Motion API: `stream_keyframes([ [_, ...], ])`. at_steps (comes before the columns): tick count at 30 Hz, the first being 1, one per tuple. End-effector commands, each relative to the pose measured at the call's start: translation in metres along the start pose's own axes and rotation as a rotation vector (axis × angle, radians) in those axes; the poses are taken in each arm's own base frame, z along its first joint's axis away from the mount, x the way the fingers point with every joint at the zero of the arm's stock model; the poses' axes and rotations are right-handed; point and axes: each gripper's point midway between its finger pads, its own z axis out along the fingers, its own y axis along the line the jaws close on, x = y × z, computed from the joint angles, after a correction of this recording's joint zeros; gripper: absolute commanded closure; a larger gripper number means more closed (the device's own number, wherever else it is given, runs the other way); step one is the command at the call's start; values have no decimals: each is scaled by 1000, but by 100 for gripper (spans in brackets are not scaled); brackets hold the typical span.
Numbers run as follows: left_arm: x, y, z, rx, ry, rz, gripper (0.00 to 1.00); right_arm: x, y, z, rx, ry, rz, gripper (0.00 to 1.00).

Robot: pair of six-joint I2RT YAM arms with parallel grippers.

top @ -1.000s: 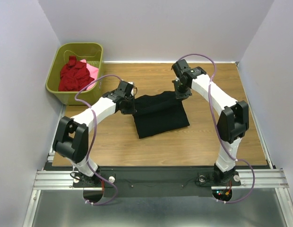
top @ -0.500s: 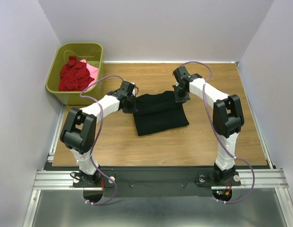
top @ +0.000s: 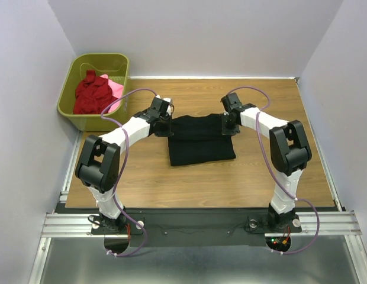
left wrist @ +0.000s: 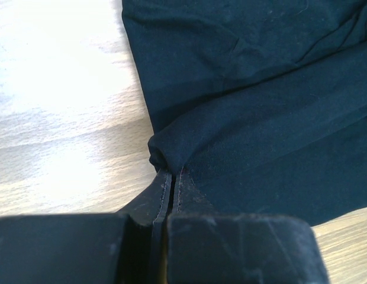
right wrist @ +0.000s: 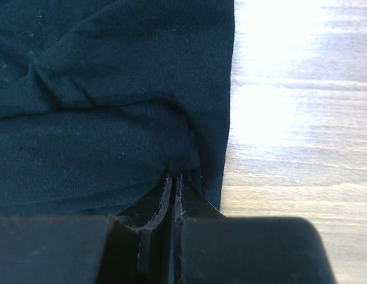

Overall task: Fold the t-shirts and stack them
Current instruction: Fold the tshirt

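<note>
The pinched cloth goes outward and to the right in the top view next and is released, since the shirt's far edge (top: 187, 117) lies outward of my left gripper.
A black t-shirt (top: 200, 141) lies partly folded in the middle of the wooden table. My left gripper (top: 167, 128) is shut on its far-left corner, and in the left wrist view a pinch of black cloth (left wrist: 171, 157) bunches at the fingertips (left wrist: 171, 173). On the other side my right gripper (top: 229, 126) is shut on the far-right corner, with cloth (right wrist: 183, 157) gathered at its tips (right wrist: 176, 176). A dark red t-shirt (top: 92, 93) and a pink t-shirt (top: 115, 89) sit crumpled in the basket.
An olive-green plastic basket (top: 77, 112) stands at the table's far-left corner. Grey walls close in the left, far and right sides. Bare wood (top: 195, 183) stretches between the black shirt and the arm bases.
Both grippers have turned the folded shirt a little, the right one moving toward the near side and the left one slightly away. The black shirt now lies squarer and more level on the table.
</note>
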Motion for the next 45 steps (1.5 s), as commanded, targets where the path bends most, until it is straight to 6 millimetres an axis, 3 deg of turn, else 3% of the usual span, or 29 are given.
stream_keyframes([
  [1, -41, -3, -31, -16, -129, 39, 100, -21, -31, -19, 97, -88, 37, 99],
  [5, -45, -8, -36, -1, -143, 47, 100, -49, -37, -54, 119, -204, 82, 99],
  [9, -52, -14, -43, 11, -172, 74, 100, -55, -47, -74, 147, -259, 133, 99],
  [13, -56, -18, -42, 26, -196, 95, 100, -37, -60, -60, 185, -212, 169, 99],
  [18, -54, -27, -29, 56, -190, 135, 100, -10, -71, -27, 206, -150, 215, 99],
  [19, -56, -32, -27, 66, -198, 149, 100, 3, -73, -17, 206, -117, 217, 99],
  [24, -59, -30, -7, 41, -190, 181, 100, 16, -78, 5, 214, -91, 234, 99],
  [35, -62, -12, 25, -63, -186, 145, 100, -1, -76, -9, 186, -145, 244, 99],
  [40, -64, -10, 32, -71, -180, 120, 100, -20, -75, -27, 177, -209, 250, 99],
  [45, -77, -16, 27, -60, -210, 124, 85, -40, -79, -39, 188, -265, 259, 86],
])
